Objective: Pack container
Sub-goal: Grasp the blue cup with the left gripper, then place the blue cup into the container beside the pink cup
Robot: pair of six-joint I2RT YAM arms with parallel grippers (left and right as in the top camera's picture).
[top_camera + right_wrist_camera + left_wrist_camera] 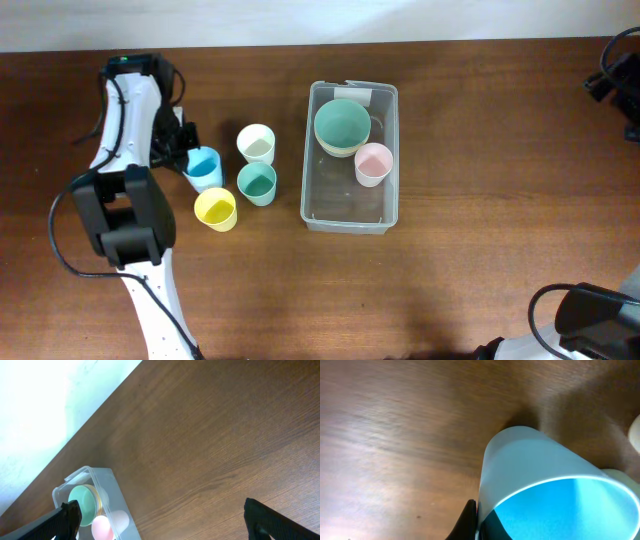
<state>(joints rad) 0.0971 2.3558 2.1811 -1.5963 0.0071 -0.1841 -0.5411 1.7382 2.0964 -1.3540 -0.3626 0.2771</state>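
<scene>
I need to lift my left gripper across and lower it into the container's gap beside the pink cup, because the gap is to the gripper's right in the overhead view.
The clear container lies at mid-table with a stack of bowls, green bowl on top, and a pink cup inside. To its left stand a blue cup, white cup, teal cup and yellow cup. My left gripper is shut on the blue cup, with one finger outside the wall and one inside the rim; the left gripper pinches it at the left side. My right gripper is open over bare wood, with the container at its lower left.
The left arm reaches from the front edge up the table's left side. Dark parts of the right arm sit at the far right edge. A pale wall borders the back of the wooden table.
</scene>
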